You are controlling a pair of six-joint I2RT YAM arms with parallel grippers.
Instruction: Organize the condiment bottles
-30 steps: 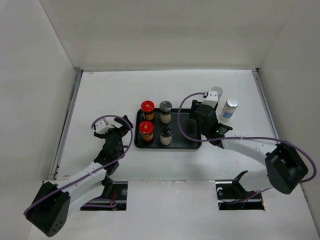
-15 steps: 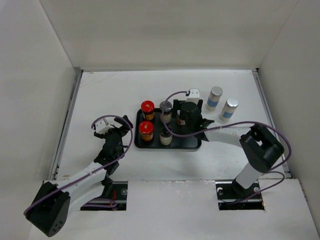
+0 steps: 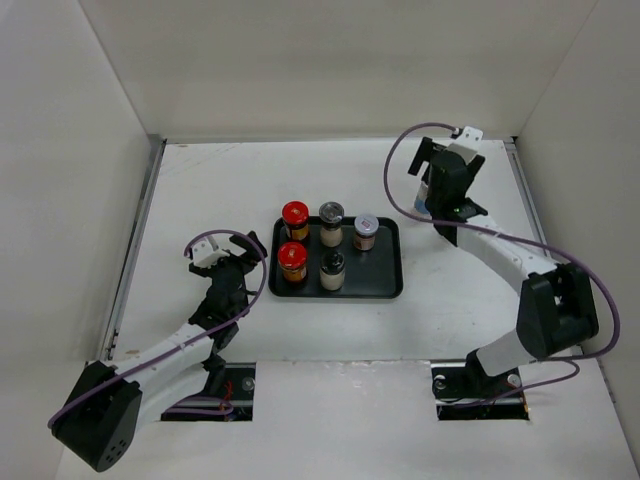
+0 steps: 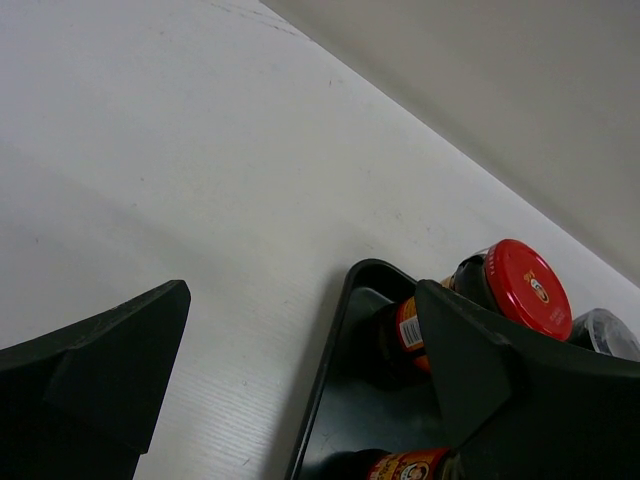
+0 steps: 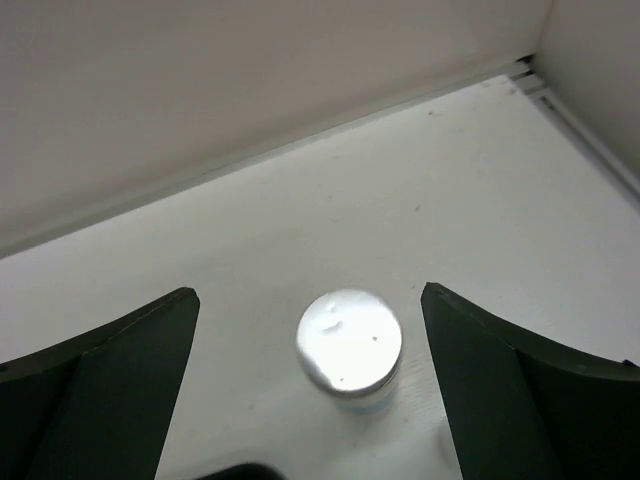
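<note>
The white bottle's silver cap point(image 5: 350, 342) is below, between my right gripper's two open fingers, so I need to lower and close there.
Five condiment bottles stand on the black tray point(image 3: 390, 285): two red-lidded jars point(image 3: 295, 213) point(image 3: 292, 258), a grey-lidded jar point(image 3: 331, 213), a dark-lidded jar point(image 3: 333, 263) and a brown jar point(image 3: 365, 229) at the back right. My right gripper point(image 3: 432, 190) point(image 5: 308, 295) is open at the back right, straddling a white silver-capped bottle point(image 5: 350, 340) without touching it. In the top view the arm mostly covers that bottle. My left gripper point(image 3: 228, 257) point(image 4: 300, 290) is open and empty left of the tray point(image 4: 325, 390), with a red-lidded jar point(image 4: 525, 290) just beyond its right finger.
White walls enclose the table on the left, back and right. The right gripper is close to the back wall point(image 5: 250, 80) and the right wall corner point(image 5: 590, 60). Bare tabletop point(image 3: 210, 190) lies left of the tray.
The right gripper set the brown jar on the tray's back right, opened, and swung to the back right over a silver-capped bottle. The left arm has not moved.
</note>
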